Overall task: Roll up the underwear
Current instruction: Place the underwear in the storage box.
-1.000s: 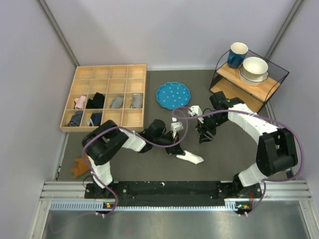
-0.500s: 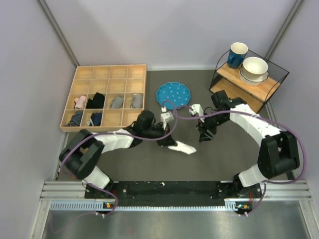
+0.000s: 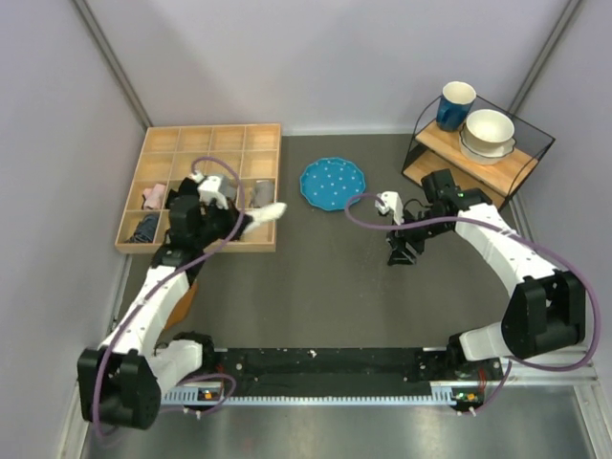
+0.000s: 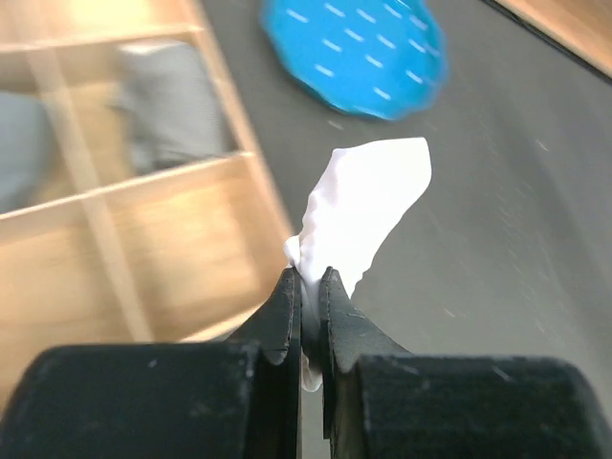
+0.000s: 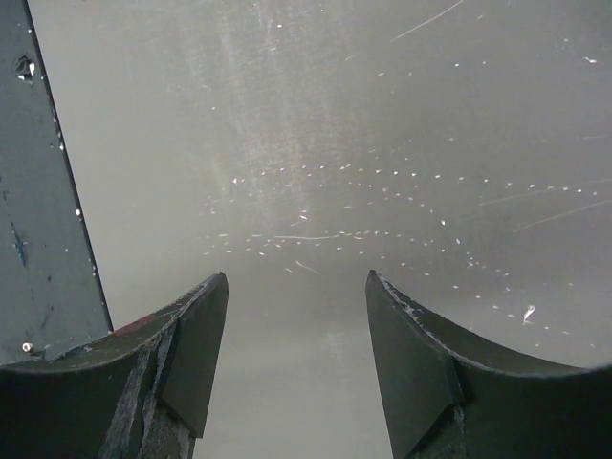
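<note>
Next I need to carry the underwear in my left gripper to the empty section of the tray across the divider (image 4: 48, 282), below and to its left in the wrist view, lower and release it.
The underwear (image 3: 269, 212) is a small white bundle, lifted off the table. My left gripper (image 3: 247, 223) is shut on its near end. The bundle hangs over the right edge of the wooden compartment tray (image 3: 260, 241). In the left wrist view the white cloth (image 4: 368, 203) sticks out ahead of my left gripper (image 4: 309, 277), with a tray compartment (image 4: 182, 249) below on the left and grey table on the right. My right gripper (image 3: 402, 256) hovers over the bare table, right of centre. In its wrist view the right gripper (image 5: 296, 282) is open with only tabletop between its fingers.
The tray holds small pink (image 3: 152, 197), black (image 3: 185, 194) and grey (image 3: 225, 196) cloth bundles. A blue dotted plate (image 3: 332, 183) lies just right of the tray. A wire shelf (image 3: 435, 142) at the back right carries a blue mug (image 3: 455, 103) and white bowls (image 3: 489, 132).
My left arm has swung from the table's middle back and left to the tray, carrying the white bundle with it. The right gripper has shifted only slightly.
</note>
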Motion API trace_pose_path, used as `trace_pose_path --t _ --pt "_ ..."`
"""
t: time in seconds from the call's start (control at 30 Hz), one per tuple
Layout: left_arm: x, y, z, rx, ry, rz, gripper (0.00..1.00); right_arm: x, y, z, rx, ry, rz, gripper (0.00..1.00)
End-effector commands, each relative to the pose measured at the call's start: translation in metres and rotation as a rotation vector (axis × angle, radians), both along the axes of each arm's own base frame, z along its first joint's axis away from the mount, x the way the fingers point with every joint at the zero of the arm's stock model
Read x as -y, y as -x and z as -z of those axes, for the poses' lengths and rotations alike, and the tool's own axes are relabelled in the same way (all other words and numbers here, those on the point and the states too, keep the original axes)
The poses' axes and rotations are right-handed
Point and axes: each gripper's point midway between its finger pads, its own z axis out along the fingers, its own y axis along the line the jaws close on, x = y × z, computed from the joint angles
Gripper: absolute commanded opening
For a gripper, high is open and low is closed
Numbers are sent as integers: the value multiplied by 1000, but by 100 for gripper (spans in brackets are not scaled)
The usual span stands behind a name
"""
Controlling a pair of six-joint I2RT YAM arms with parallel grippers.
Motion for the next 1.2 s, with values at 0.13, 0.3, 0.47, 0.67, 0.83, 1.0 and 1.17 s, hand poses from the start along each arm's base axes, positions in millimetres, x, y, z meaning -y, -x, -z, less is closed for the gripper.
trace_pose_path --t 0.13,0.3,0.47,0.67,0.83,1.0,1.17 --pt "-134 -18 12 52 -143 -512 0 -3 3 -14 46 -60 -15 61" --pt "-164 -28 42 -16 -169 -615 0 -4 5 -17 57 -70 -21 61" --pt "-166 -40 72 -107 -157 -611 0 -4 6 -17 58 -70 -22 61" --pt "-161 -56 97 -200 -133 -575 0 -3 6 -14 54 -62 -24 61" --pt "-156 -62 117 -274 -126 -540 0 -3 5 -13 54 -59 -22 61" --pt "-157 -67 125 -313 -142 -523 4 -2 6 -12 50 -58 -22 61" --pt "-158 -63 121 -309 -150 -524 35 -2 6 -11 48 -55 -23 62"
